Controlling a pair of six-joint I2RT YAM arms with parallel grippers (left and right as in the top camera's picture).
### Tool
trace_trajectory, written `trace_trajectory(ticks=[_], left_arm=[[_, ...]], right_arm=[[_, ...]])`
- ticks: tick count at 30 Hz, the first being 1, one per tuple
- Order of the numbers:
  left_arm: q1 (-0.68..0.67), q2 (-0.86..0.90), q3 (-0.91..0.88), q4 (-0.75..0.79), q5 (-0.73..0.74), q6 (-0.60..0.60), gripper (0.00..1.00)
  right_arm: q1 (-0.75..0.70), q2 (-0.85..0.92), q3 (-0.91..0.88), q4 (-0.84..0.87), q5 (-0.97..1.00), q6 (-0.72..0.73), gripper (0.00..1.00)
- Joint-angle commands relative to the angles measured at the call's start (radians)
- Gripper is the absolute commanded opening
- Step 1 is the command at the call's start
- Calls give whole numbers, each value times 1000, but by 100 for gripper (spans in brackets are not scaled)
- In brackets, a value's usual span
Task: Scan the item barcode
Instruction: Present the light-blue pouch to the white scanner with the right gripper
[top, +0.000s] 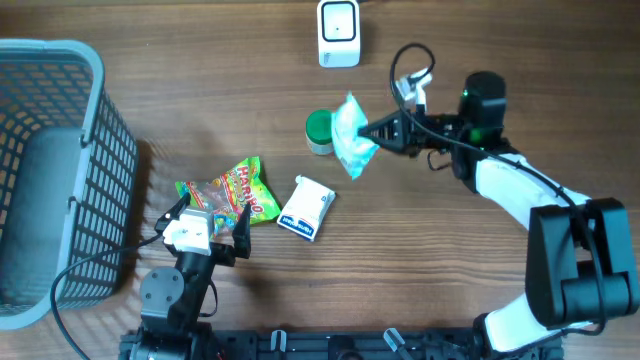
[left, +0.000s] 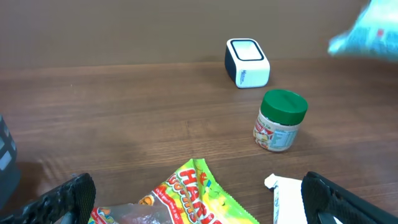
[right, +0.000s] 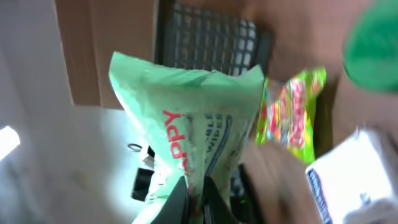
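I will carry the pack outward over the scanner (top: 339, 33), then to my right gripper's right in the overhead view to let go of it, because the tabletop is clear there.
My right gripper (top: 373, 131) is shut on the edge of a pale green wipes pack (top: 352, 138), held up off the table on its edge. In the right wrist view the pack (right: 193, 118) shows red lettering, pinched between the fingertips of the right gripper (right: 196, 194). No barcode shows on it. The white scanner (top: 339, 33) stands at the far edge, beyond the pack; the left wrist view shows the scanner (left: 247, 61) too. My left gripper (top: 210, 216) stands open well above the table, near a Haribo bag (top: 228, 192).
A green-lidded jar (top: 319, 131) stands just left of the held pack. A white and blue soft packet (top: 306, 208) lies near the Haribo bag. A grey plastic basket (top: 110, 180) fills the left side.
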Motion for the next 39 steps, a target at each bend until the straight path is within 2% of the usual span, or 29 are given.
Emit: trace_trajectory(ticks=[1, 3, 4, 6, 10, 11, 12, 14, 18, 20, 22, 25, 27, 35, 39], left_arm=[[-5, -4, -8, 3, -6, -9, 100], [-5, -4, -8, 3, -6, -9, 100], [-5, -4, -8, 3, -6, -9, 100], [-5, -4, -8, 3, -6, -9, 100], [-5, -4, -8, 3, -6, -10, 100], [-5, -4, -8, 3, -6, -9, 100], [-5, -4, -8, 3, -6, -10, 100], [-5, -4, -8, 3, -6, -9, 100], [-5, -4, -8, 3, -6, -10, 100], [-5, -4, -8, 3, -6, -9, 100], [-5, -4, -8, 3, -6, -9, 100], [-5, -4, -8, 3, -6, -9, 100], [-5, -4, -8, 3, -6, -10, 100], [-5, -4, -8, 3, -6, -10, 100], [-5, -4, -8, 3, -6, -9, 100]], right_arm=[[-3, -49, 31, 412, 13, 160, 5], [-3, -49, 67, 638, 36, 156, 4], [-3, -48, 88, 625, 52, 107, 5], [-2, -48, 130, 485, 145, 14, 5], [-2, -48, 310, -60, 482, -374, 5], [6, -48, 386, -249, 666, -512, 5], [23, -48, 445, -367, 843, -613, 5], [71, -38, 520, -449, 1075, -783, 5], [185, 21, 536, -393, 1329, -1019, 4], [219, 94, 574, -381, 1410, -1082, 5], [238, 236, 710, -411, 1498, -1133, 5], [247, 456, 928, -471, 1528, -1131, 5], [267, 533, 974, -480, 1598, -1147, 4], [293, 604, 974, -384, 1674, -1151, 5], [296, 564, 974, -458, 1820, -1132, 5]])
